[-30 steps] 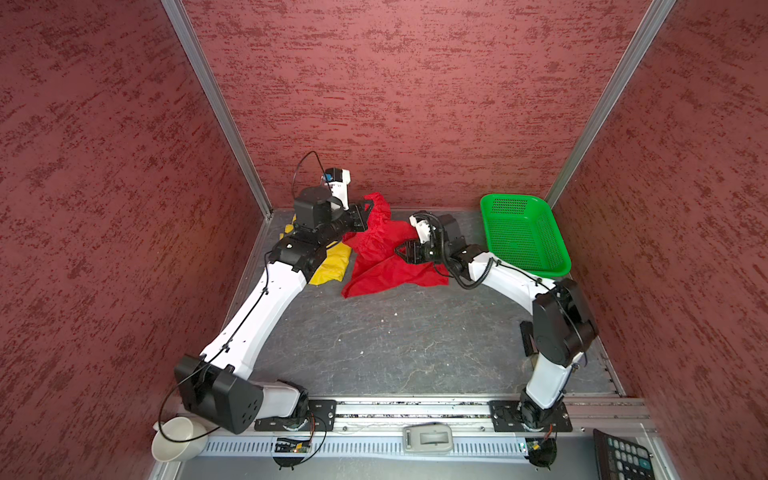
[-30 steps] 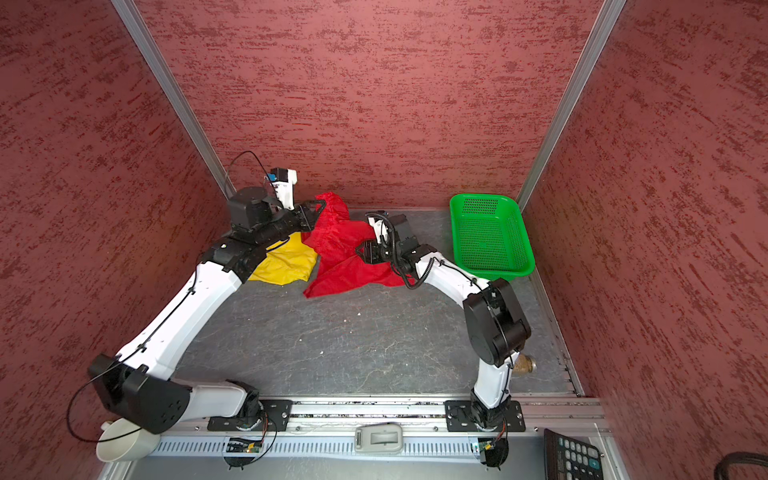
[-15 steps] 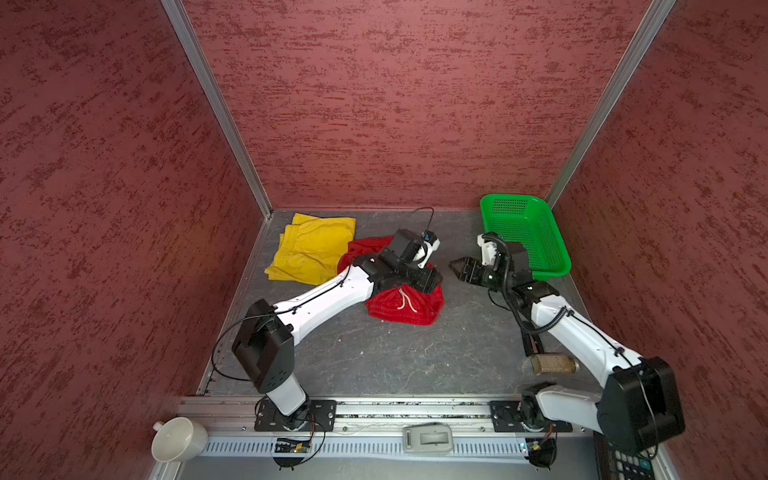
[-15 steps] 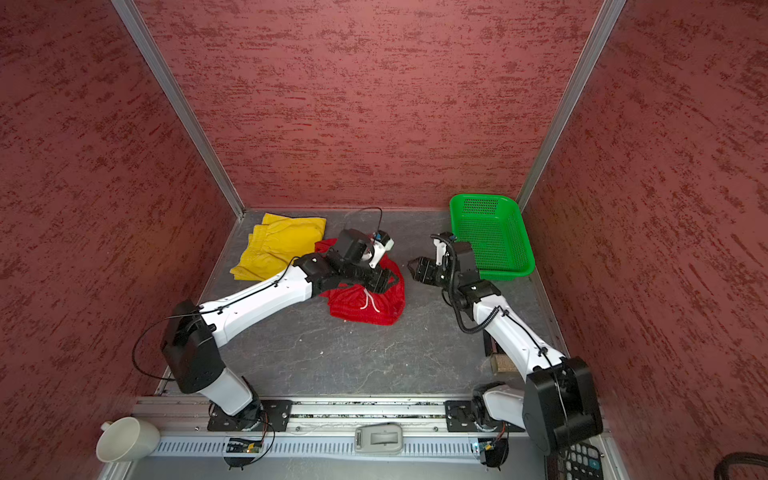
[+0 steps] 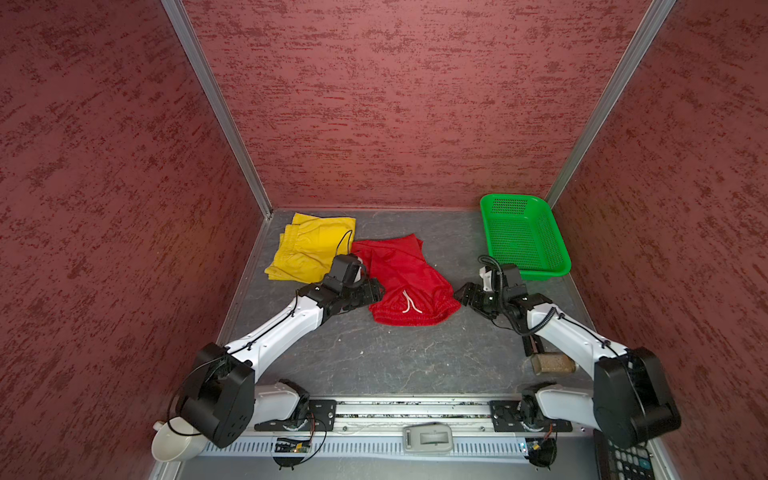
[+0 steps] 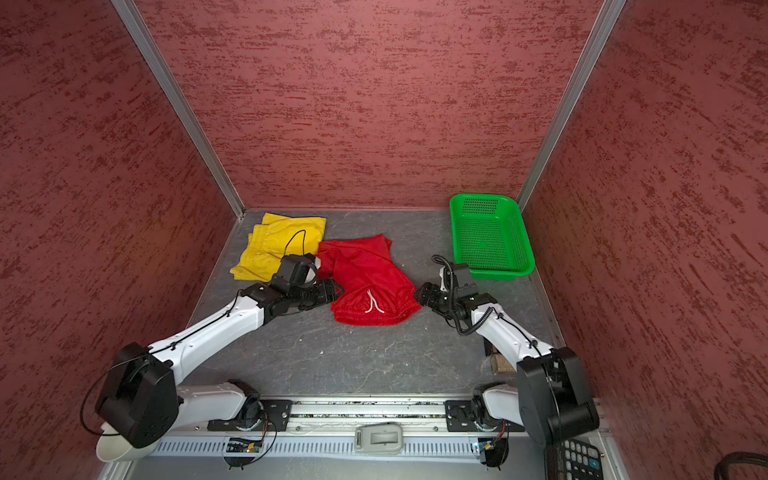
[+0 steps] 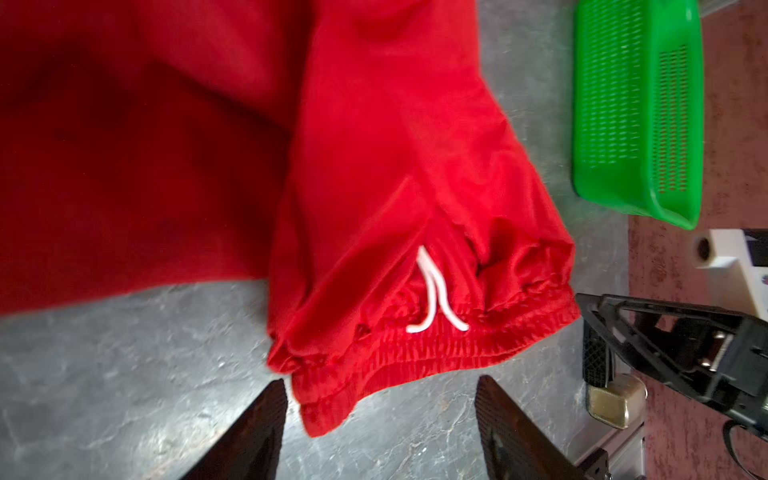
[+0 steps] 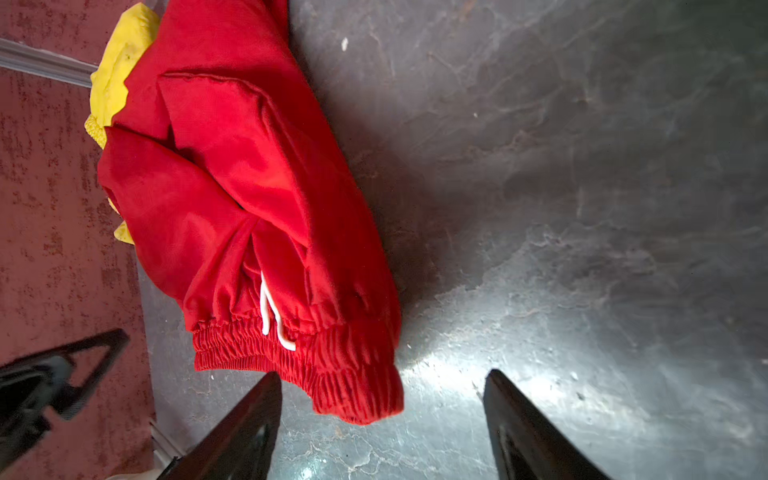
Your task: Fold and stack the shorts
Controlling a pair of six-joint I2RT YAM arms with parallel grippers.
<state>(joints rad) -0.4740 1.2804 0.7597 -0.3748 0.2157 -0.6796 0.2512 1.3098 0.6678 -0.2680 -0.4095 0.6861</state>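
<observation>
The left gripper moves down and back onto the red shorts' loose waistband corner nearest it next. That corner lies below and back from its open fingers.
The red shorts point(image 5: 405, 278) point(image 6: 368, 278) lie doubled over on the grey floor. Their gathered waistband and white drawstring point to the front. Their far corner touches the yellow shorts point(image 5: 309, 245) point(image 6: 276, 245), which lie folded flat at the back left. My left gripper point(image 5: 376, 291) point(image 6: 336, 291) is open at the waistband's left end, holding nothing. My right gripper point(image 5: 459, 293) point(image 6: 419, 293) is open just off the waistband's right end. In the left wrist view the left gripper point(image 7: 380, 380) has a waistband corner loose between its fingers. In the right wrist view the right gripper point(image 8: 382, 374) shows the same.
A green perforated basket point(image 5: 540, 272) point(image 6: 498, 274) point(image 7: 636, 124) stands at the back right. A brown block point(image 5: 552, 363) lies under my right arm. A white cup point(image 5: 174, 440) and a calculator point(image 5: 623, 461) sit at the front corners. Red walls enclose three sides.
The red shorts were held at the back by both grippers and now lie on the floor nearer the front. Both grippers have let go, opened and drawn back to the waistband's ends.
</observation>
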